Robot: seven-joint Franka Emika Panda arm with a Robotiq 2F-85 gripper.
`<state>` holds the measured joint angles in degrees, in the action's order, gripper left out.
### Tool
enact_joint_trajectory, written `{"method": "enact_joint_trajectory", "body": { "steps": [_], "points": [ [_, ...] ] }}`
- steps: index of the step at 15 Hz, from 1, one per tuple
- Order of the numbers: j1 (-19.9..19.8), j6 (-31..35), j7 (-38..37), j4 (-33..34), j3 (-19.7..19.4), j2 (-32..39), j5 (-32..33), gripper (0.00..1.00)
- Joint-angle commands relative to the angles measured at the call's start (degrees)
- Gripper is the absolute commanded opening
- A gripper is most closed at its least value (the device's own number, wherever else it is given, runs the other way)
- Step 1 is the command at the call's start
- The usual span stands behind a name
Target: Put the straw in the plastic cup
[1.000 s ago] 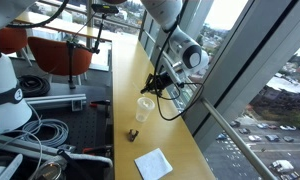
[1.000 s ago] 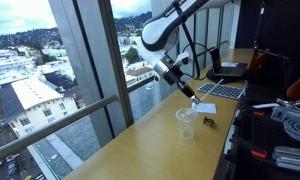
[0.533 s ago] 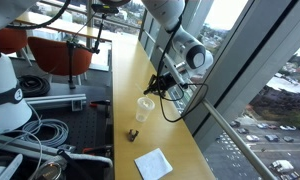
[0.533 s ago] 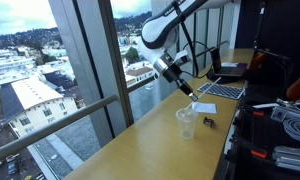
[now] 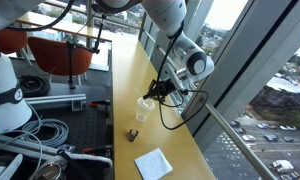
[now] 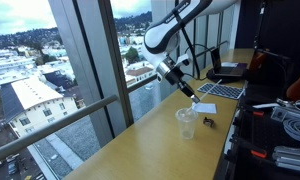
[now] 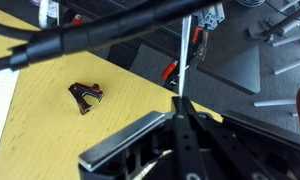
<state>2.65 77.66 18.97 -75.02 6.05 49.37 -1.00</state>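
Next, my gripper moves down a little toward the clear plastic cup's open rim, then releases the thin pale straw, since the cup stands just below.
My gripper [image 5: 162,88] [image 6: 176,78] hangs just above the clear plastic cup [image 5: 145,108] [image 6: 187,122], which stands upright on the wooden counter. The fingers are shut on the thin pale straw [image 6: 187,93], which slants down from them toward the cup's rim. In the wrist view the straw [image 7: 182,55] sticks straight out from the closed fingertips [image 7: 180,104]. The cup does not show clearly in the wrist view.
A small dark brown lump [image 5: 132,134] [image 6: 208,123] [image 7: 86,97] lies on the counter [image 5: 130,75] near the cup. A flat white square sheet [image 5: 153,163] lies further along. The window glass and railing run along one counter edge; cables and gear lie beyond the other.
My gripper with the straw has moved slightly down and closer to the cup. The cup, lump and sheet have not moved.
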Motion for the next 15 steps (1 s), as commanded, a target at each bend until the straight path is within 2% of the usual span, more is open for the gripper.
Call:
{"method": "enact_joint_trajectory", "body": {
  "steps": [1,15],
  "points": [
    [0.1,-2.4,-0.9,3.6,0.3,2.9,0.0,0.00],
    [0.1,-5.4,-1.3,11.7,0.5,8.4,-0.6,0.00]
  ]
}}
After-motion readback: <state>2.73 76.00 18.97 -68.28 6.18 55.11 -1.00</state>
